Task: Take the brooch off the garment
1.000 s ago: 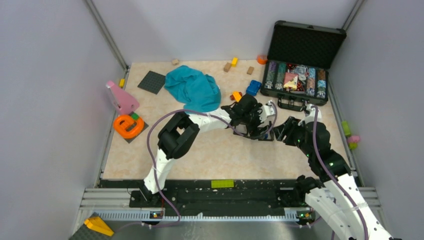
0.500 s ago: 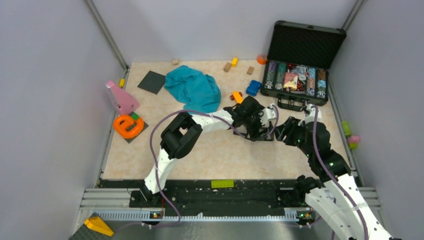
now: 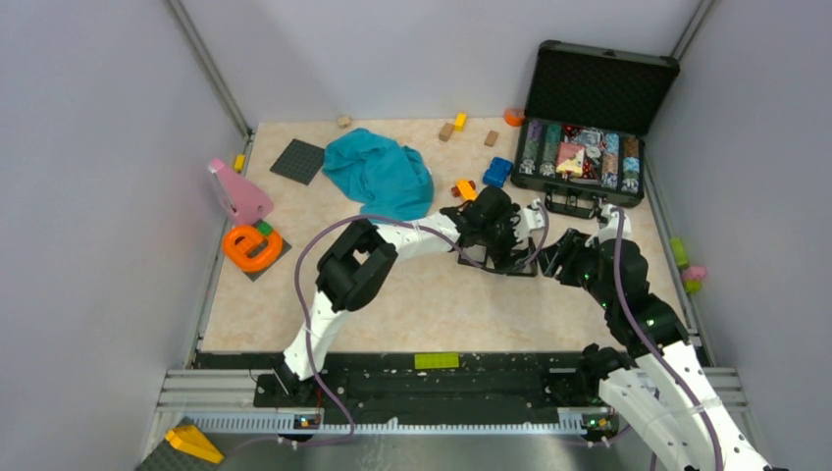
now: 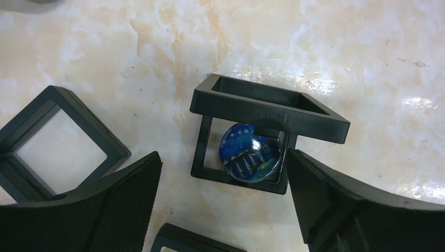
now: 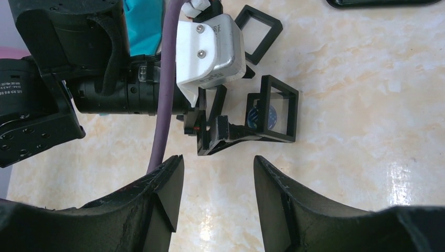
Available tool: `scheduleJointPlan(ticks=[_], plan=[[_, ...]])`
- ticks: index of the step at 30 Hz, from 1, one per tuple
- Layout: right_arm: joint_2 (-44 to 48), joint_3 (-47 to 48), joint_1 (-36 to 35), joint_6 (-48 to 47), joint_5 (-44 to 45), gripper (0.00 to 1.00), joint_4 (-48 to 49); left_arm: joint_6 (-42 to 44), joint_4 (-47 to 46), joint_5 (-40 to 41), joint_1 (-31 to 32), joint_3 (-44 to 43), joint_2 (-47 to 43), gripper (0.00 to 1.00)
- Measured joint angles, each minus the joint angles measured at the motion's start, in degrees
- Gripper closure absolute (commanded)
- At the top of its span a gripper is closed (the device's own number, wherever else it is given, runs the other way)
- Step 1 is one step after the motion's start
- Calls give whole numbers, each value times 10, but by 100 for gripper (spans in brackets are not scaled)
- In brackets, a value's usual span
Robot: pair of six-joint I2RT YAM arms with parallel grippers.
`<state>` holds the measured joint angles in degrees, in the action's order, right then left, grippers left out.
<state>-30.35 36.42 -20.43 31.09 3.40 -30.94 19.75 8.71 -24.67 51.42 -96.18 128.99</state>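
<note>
The left gripper moves empty to its left in the top view onto the teal garment's near edge (image 3: 400, 212) next, since the garment that the brooch has to come off lies there.
A small round blue glossy piece lies inside an open black square frame (image 4: 267, 107) on the marble table. My left gripper (image 4: 223, 176) is open above it, with its right finger (image 4: 315, 194) next to the frame's edge. It holds nothing. The round blue piece also shows in the right wrist view (image 5: 261, 116), in the frame (image 5: 278, 113) ahead of my open, empty right gripper (image 5: 218, 168). The teal garment (image 3: 378, 172) lies crumpled at the back, apart from both grippers (image 3: 510, 257) (image 3: 551, 263).
A second black frame (image 4: 57, 142) lies left of the round blue piece's frame, and a third shows at the bottom edge (image 4: 183, 241). An open case of chips (image 3: 589, 147), a blue toy car (image 3: 497, 172), a dark grey plate (image 3: 297, 161) and small blocks sit at the back.
My left gripper has shifted slightly to the right and nearer the front over the frames. The right arm has not moved.
</note>
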Motion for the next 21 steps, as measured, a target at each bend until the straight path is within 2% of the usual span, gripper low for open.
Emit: scheduleJointPlan(ticks=[6,12,15,17,21], plan=[[2,0,0,0,0,47,0,-13,-14,-10,0,6,-1,2],[3,1,0,-4,0,46,0,-33,-34,9,-4,75,-46,2],[2,7,0,-8,-1,45,1,-47,-18,57,-7,106,-92,1],[-1,14,0,-11,-5,45,3,-56,-1,122,-18,143,-162,2],[-7,16,0,-16,-14,45,20,-93,10,198,-67,212,-290,2]])
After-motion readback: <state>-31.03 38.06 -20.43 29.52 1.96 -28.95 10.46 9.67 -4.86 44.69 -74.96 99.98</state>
